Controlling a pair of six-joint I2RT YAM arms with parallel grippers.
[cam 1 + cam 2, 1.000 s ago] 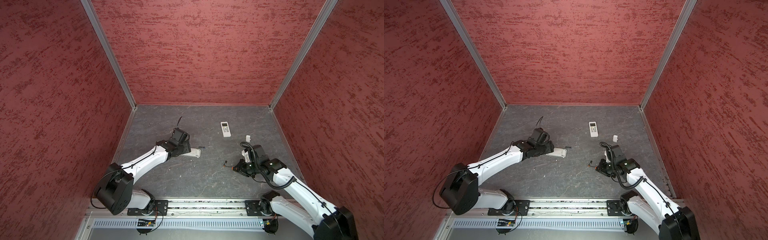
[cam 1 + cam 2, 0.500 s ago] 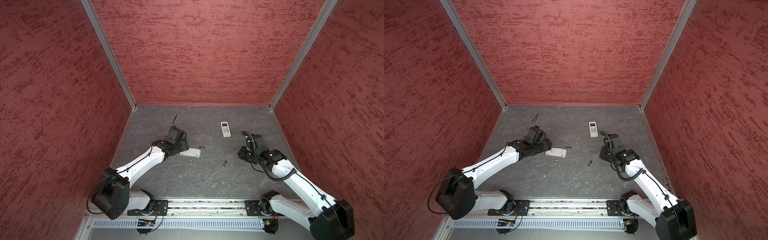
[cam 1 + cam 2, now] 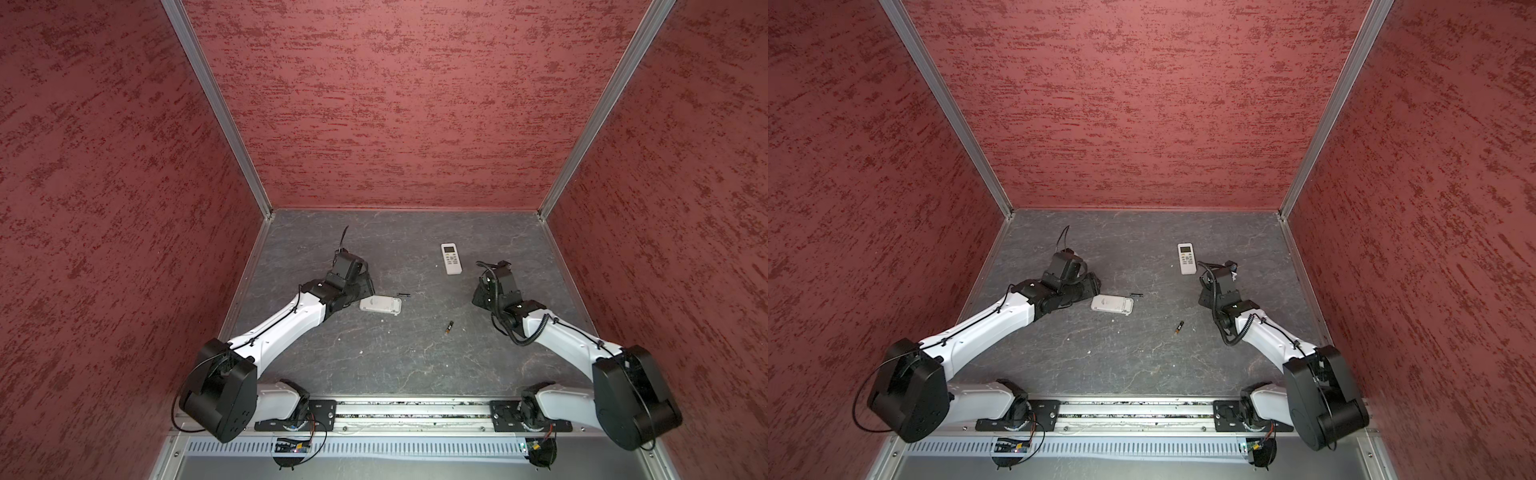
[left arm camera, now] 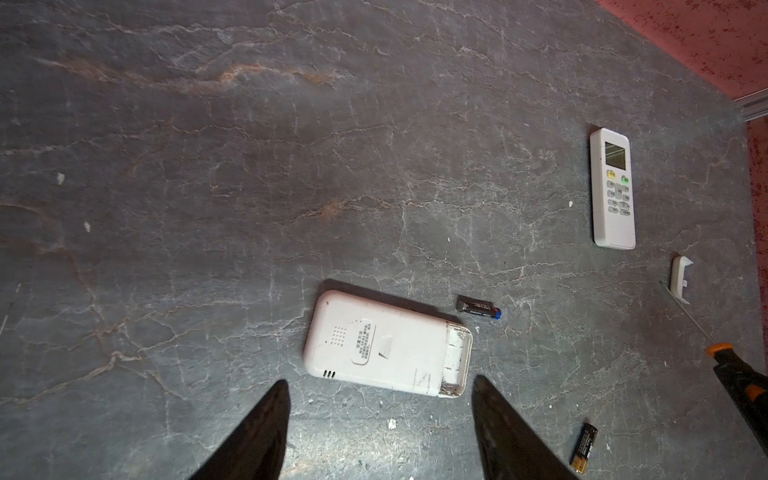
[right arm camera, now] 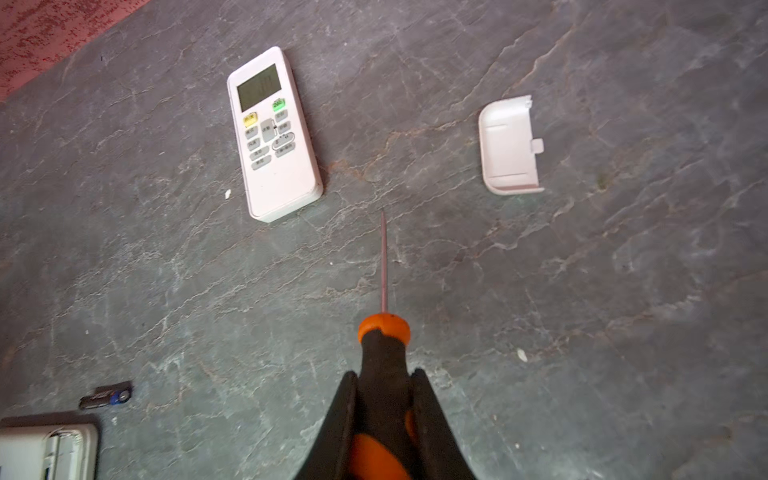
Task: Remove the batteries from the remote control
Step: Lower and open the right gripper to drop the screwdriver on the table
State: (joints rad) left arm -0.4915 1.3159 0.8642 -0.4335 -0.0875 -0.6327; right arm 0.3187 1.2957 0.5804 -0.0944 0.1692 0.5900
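Observation:
My right gripper will next go down to the bare grey stone (image 5: 413, 262) beneath it and let go of the orange-and-black screwdriver (image 5: 384, 353), because both batteries are already out of the open bay.
A white remote control (image 4: 386, 343) lies face down left of the middle (image 3: 380, 304), its battery bay open at one end. One dark battery (image 4: 478, 308) lies just beyond that end (image 3: 403, 295). A second battery (image 3: 449, 328) with a gold-brown end lies further to the front right. My left gripper (image 4: 380, 395) is open, just short of the remote, with nothing between its fingers. My right gripper (image 5: 384, 374) is shut on the orange-and-black screwdriver (image 5: 384, 353), whose shaft points between the other remote and a cover.
A second white remote (image 3: 451, 258) lies face up with its buttons showing, towards the back right. In the right wrist view, a small white battery cover (image 5: 509, 145) rests on the grey stone floor beyond it. Red walls close in three sides.
My right gripper has drawn away from the front battery towards the back right, still holding the screwdriver. The left gripper has backed off the face-down remote a little.

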